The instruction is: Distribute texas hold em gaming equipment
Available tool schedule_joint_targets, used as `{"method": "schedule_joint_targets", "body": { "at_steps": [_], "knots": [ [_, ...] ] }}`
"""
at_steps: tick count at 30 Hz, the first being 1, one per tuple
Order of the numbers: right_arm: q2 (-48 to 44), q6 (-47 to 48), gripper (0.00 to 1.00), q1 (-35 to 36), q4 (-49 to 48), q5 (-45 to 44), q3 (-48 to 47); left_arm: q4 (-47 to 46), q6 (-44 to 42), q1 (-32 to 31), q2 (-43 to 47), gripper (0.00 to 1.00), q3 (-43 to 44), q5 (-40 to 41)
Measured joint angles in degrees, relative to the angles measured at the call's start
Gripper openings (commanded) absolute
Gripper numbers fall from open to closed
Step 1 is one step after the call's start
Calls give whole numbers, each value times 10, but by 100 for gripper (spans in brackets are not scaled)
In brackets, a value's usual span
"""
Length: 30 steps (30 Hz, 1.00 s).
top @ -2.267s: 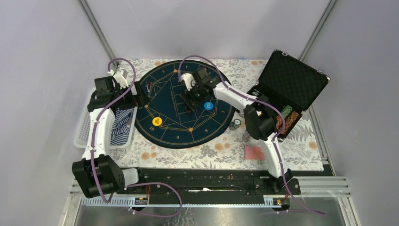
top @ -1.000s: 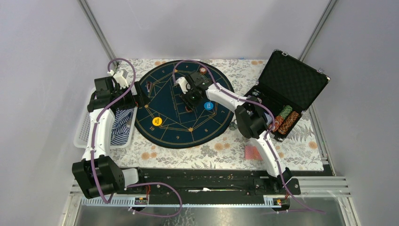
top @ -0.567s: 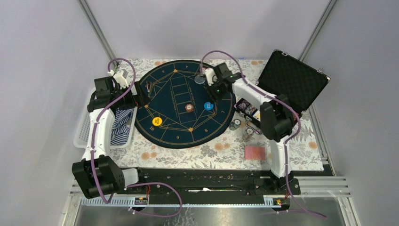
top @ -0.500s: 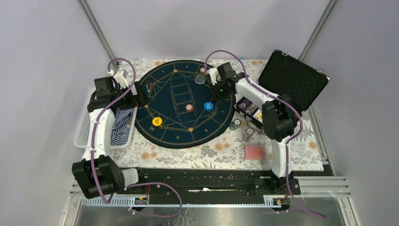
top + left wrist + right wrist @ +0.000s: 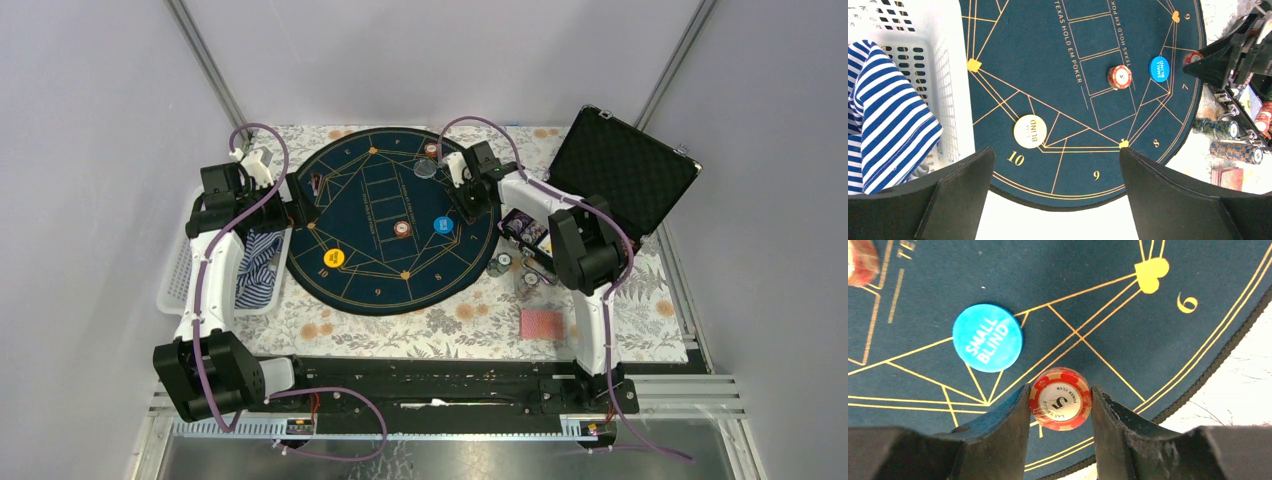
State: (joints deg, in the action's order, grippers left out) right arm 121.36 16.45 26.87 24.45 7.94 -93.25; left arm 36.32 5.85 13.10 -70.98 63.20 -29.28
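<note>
The red chip's rim stands clear at the mat's middle, so my left gripper needs to go to the right in the top view and down around the chip.
In the right wrist view my right gripper is shut on a red poker chip marked 5, over the dark-blue mat near its edge. The blue button lies close by. From above, this gripper sits at the mat's right side. Another red chip lies at the mat's middle, a grey chip and a red one at its far edge, and the yellow button at its near left. My left gripper hangs open and empty over the mat's left rim.
An open black case stands at the right. Chip stacks rest on the flowered cloth in front of it, and a red-backed card deck lies nearer the arms. A white basket with a striped cloth stands at the left.
My right gripper has moved from the mat's middle, where a red chip now lies, to the mat's right edge. The left arm has not moved.
</note>
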Motion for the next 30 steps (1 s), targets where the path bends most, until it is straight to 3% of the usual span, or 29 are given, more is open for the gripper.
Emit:
{"method": "schedule_joint_targets", "body": {
  "at_steps": [7,20,25,30],
  "knots": [
    [31,5,52,0,-4,-14,0,0,0,0,0,99,0,0],
    [25,3,98,0,15,-11,-16,36,-56,0,-25,99,46,-4],
    [-48,-7,100,-4,53,14,-23,71,-115,-14,-60,99,111,-8],
    [-181,-20,100,-34,63,73,-13,87,-160,-89,-117,99,177,17]
  ]
}}
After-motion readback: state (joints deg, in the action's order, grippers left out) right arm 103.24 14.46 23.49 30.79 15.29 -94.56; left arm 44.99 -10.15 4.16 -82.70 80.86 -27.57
